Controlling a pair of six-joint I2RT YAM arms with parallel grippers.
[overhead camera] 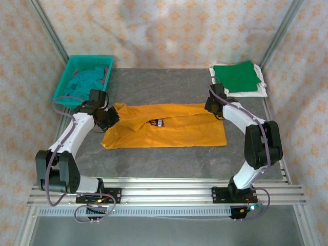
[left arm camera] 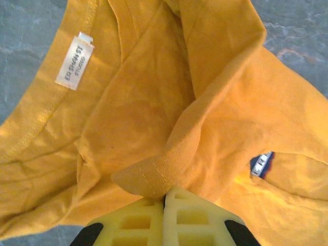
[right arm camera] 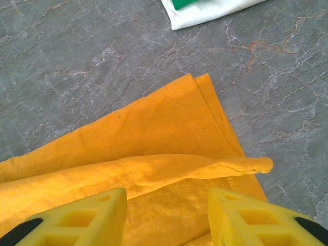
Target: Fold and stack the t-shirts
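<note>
The cloth is still bunched at this end of the shirt, so my left gripper will next pull the hemmed fold (left arm camera: 154,177) over the shirt back toward my base and release it.
The mustard-orange t-shirt (overhead camera: 169,132) lies spread across the middle of the table, with its navy print (overhead camera: 159,122) showing. My left gripper (overhead camera: 109,117) is at the shirt's left end, shut on a hemmed fold (left arm camera: 154,177) of it; the neck label (left arm camera: 76,60) lies beyond. Over the shirt's right edge my right gripper (overhead camera: 212,107) is open, its yellow fingers (right arm camera: 97,218) both on the near side of a raised ridge of cloth (right arm camera: 205,166) and apart from it. A folded green t-shirt (overhead camera: 236,77) rests on a folded white one (overhead camera: 258,90) at the back right.
A teal mesh basket (overhead camera: 66,81) at the back left holds a crumpled teal t-shirt (overhead camera: 89,78). Grey marbled tabletop (overhead camera: 164,84) lies bare behind the orange shirt. The white shirt's corner (right arm camera: 205,13) sits just beyond my right gripper. Patterned walls enclose the table.
</note>
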